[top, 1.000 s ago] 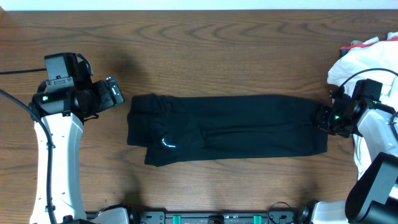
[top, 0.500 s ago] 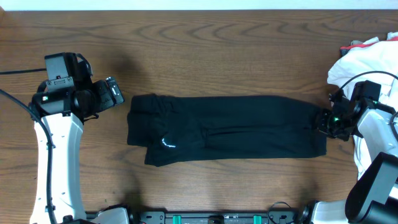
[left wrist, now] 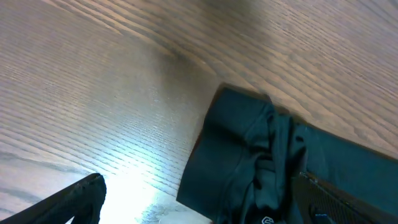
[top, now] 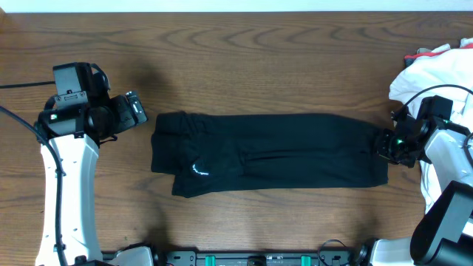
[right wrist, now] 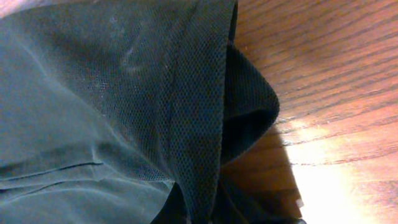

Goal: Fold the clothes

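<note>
My right gripper will next fold the shirt's held end onto the middle of the long strip (top: 275, 144) and let go, since that is to the gripper's left in the overhead view.
The clothes, one black shirt (top: 273, 151), lie folded into a long strip across the middle of the table, with a small white logo (top: 199, 171) near the left end. My left gripper (top: 140, 112) hangs open just left of the shirt's bunched left end (left wrist: 249, 155), touching nothing. In the left wrist view the left gripper (left wrist: 199, 211) has its two fingers far apart over wood and fabric. My right gripper (top: 382, 142) is shut on the shirt's right end. The right wrist view shows the mesh hem (right wrist: 199, 106) running down into the right gripper (right wrist: 205, 214).
A heap of white cloth (top: 436, 70) lies at the right edge, behind the right arm. Bare wooden table (top: 259, 66) stretches behind the shirt, and a narrower strip runs in front of it. The arm bases stand along the front edge.
My right gripper has shifted very slightly left with the shirt's right end. The left arm has not moved.
</note>
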